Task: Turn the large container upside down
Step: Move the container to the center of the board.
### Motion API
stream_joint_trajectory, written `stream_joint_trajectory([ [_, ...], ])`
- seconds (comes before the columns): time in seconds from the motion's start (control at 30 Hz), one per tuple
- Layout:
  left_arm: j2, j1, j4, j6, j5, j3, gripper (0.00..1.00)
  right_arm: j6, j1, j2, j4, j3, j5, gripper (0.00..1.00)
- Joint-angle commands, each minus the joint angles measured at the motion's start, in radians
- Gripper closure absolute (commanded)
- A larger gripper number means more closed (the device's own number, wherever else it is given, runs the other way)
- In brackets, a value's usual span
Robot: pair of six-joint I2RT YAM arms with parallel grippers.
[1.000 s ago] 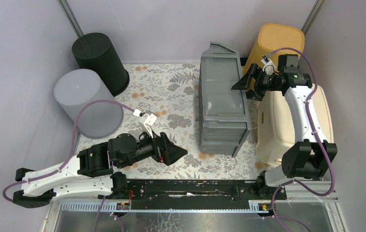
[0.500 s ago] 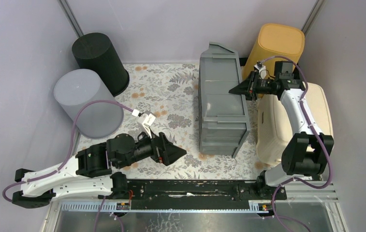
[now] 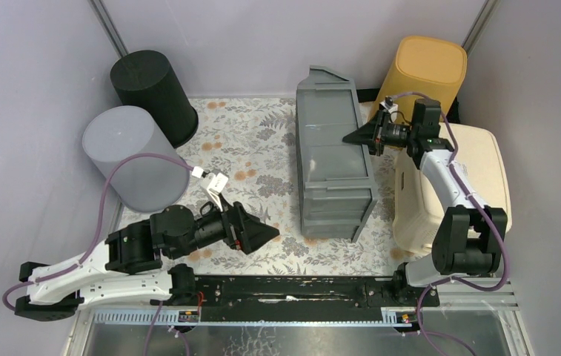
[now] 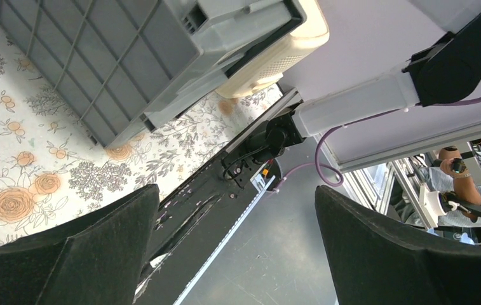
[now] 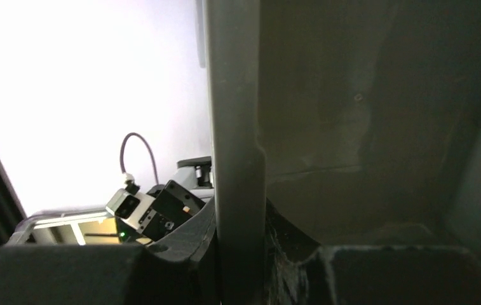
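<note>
The bin will go left in the top view with my right gripper, toward the open floral mat, and my right gripper will release it clear of the cream container.
The large container is a grey plastic bin in the middle of the floral mat, tipped toward its side. In the left wrist view the container shows its gridded underside. My right gripper is shut on the bin's right wall near the back. In the right wrist view the container's wall runs straight up between the jaws of my right gripper. My left gripper hovers open over the mat's near edge, left of the bin's front corner and apart from it. The left gripper has nothing between its fingers.
A black cylinder bin and a translucent grey one stand at the back left. A yellow bin and a cream container crowd the right side, close beside the grey bin. The black base rail runs along the near edge.
My right gripper moved left and closed on the bin's wall. The bin has since shifted left and tipped a little. The left arm drew slightly back to the left, still open.
</note>
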Motion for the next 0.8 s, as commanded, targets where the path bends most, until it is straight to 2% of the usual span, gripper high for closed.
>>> stream_joint_trajectory([
  [0.0, -0.008, -0.005, 0.017, 0.025, -0.014, 0.058, 0.0, 0.385, 0.055, -0.049, 0.562, -0.078, -0.077, 1.0],
  [0.13, -0.015, -0.005, 0.014, 0.039, -0.02, 0.092, 0.0, 0.724, 0.102, -0.024, 0.994, -0.132, 0.001, 1.0],
  [0.23, -0.021, -0.005, 0.002, 0.046, -0.028, 0.125, 0.0, 0.884, 0.148, 0.018, 1.204, -0.125, 0.077, 1.0],
  [0.6, -0.048, -0.005, -0.019, 0.056, -0.054, 0.162, 0.0, 0.897, 0.344, 0.13, 1.264, 0.022, 0.352, 1.0],
  [0.77, -0.053, -0.005, -0.023, 0.063, -0.059, 0.188, 0.0, 0.897, 0.457, 0.245, 1.404, 0.063, 0.514, 1.0],
])
